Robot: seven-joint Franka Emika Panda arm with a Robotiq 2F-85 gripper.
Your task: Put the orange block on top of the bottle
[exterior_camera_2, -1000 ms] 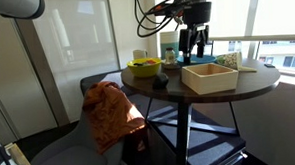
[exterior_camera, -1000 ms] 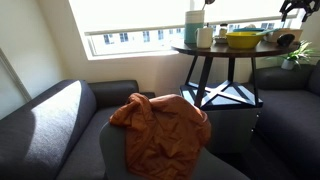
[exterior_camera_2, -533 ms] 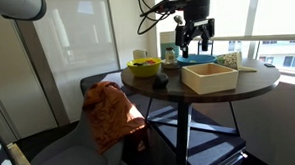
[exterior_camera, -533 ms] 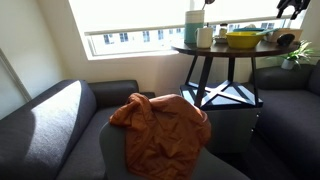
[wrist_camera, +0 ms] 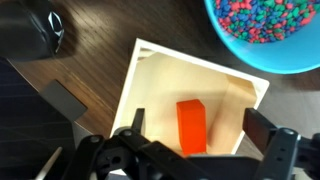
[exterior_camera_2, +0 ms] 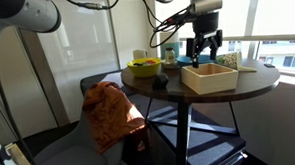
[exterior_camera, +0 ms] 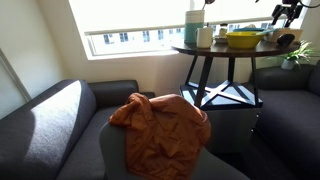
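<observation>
The orange block [wrist_camera: 192, 126] is still below my spread fingers, so my open gripper needs to move down into the shallow wooden box [wrist_camera: 150, 75] next and close around the block.
The orange block [wrist_camera: 191, 126] stands inside a shallow wooden box [wrist_camera: 150, 75] on the round dark table; only the wrist view shows it. My gripper [wrist_camera: 198, 122] is open, with a finger on each side of the block and clear of it. In both exterior views the gripper [exterior_camera_2: 204, 52] [exterior_camera: 286, 11] hangs over the box [exterior_camera_2: 209, 78]. The teal-blue bottle [exterior_camera: 192, 25] stands at the table's edge beside a white cup [exterior_camera: 204, 36]. It also shows behind my arm [exterior_camera_2: 169, 50].
A yellow bowl [exterior_camera: 243, 40] [exterior_camera_2: 143, 66] sits on the table. A blue bowl of coloured beads [wrist_camera: 265, 30] and a black object [wrist_camera: 35, 30] lie near the box. A rumpled orange cloth [exterior_camera: 160, 125] lies on a grey armchair beside a sofa [exterior_camera: 50, 120].
My gripper has shifted sideways across the table and come down over the wooden box. It was open then and is open now. Nothing on the table has moved.
</observation>
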